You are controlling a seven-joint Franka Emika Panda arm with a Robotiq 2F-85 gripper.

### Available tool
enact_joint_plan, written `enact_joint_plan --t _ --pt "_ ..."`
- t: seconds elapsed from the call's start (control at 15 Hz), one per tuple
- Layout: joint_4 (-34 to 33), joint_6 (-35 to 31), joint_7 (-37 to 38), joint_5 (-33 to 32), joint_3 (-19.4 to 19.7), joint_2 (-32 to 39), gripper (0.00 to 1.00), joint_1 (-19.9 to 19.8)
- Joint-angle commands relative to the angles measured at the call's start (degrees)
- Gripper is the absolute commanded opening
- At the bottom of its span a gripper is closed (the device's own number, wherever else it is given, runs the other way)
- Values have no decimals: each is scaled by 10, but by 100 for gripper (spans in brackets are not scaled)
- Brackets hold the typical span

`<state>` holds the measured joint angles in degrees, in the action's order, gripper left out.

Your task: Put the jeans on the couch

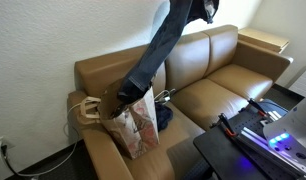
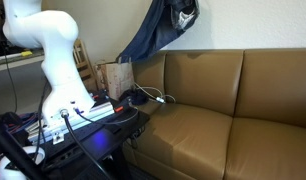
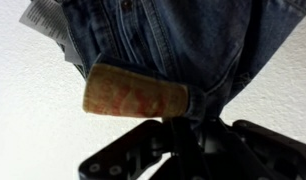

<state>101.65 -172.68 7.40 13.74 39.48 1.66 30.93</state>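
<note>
The jeans (image 2: 153, 30) trail into the paper bag, so my gripper needs to move along the couch away from the bag and down over the empty middle seat (image 2: 201, 118) and let go of the waistband.
The dark blue jeans (image 1: 158, 48) hang from my gripper (image 1: 205, 10), held high above the brown couch (image 1: 218, 90). Their legs trail down into a paper bag (image 1: 133, 125) on the couch's end seat. In an exterior view the jeans (image 2: 153, 30) hang near the wall above the couch (image 2: 213, 100). In the wrist view the denim (image 3: 183, 40) with a tan leather patch (image 3: 138, 97) fills the upper middle, with white wall on both sides, and the gripper (image 3: 183, 130) is shut on a fold of it.
A patterned paper bag with handles stands on the couch's end seat, also seen in an exterior view (image 2: 115, 77). Cables (image 2: 148, 97) lie on the armrest. A black table with equipment (image 1: 258, 135) stands in front of the couch. The robot base (image 2: 58, 70) is beside it.
</note>
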Motion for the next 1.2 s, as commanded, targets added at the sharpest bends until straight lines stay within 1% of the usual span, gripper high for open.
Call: enact_joint_plan --t 0.0,0.07,0.13,0.27,0.33,0.4,0.47,0.53,0.6,0.67,0.73,0.8,1.0,1.13 --pt "-118 52 74 31 -86 54 3 -151" --pt "-134 69 94 37 -20 62 3 -105" --pt "-161 97 124 35 -20 70 3 -127" --pt "-219 152 172 45 10 90 3 -145" --pt "-254 178 192 59 21 110 3 -160" --pt "-281 188 228 49 -47 127 3 -244" --pt "-306 192 260 54 -55 161 3 -270" --pt "-322 196 298 46 -74 183 3 -300" --pt "-322 198 325 64 -20 212 3 -262" --pt "-317 206 366 54 -25 229 3 -269" --pt "-290 202 406 34 -11 243 3 -256" --pt "-275 214 433 34 -9 259 3 -251" --pt "-229 234 496 45 -19 321 3 -253" --pt "-199 247 517 62 -39 353 3 -261"
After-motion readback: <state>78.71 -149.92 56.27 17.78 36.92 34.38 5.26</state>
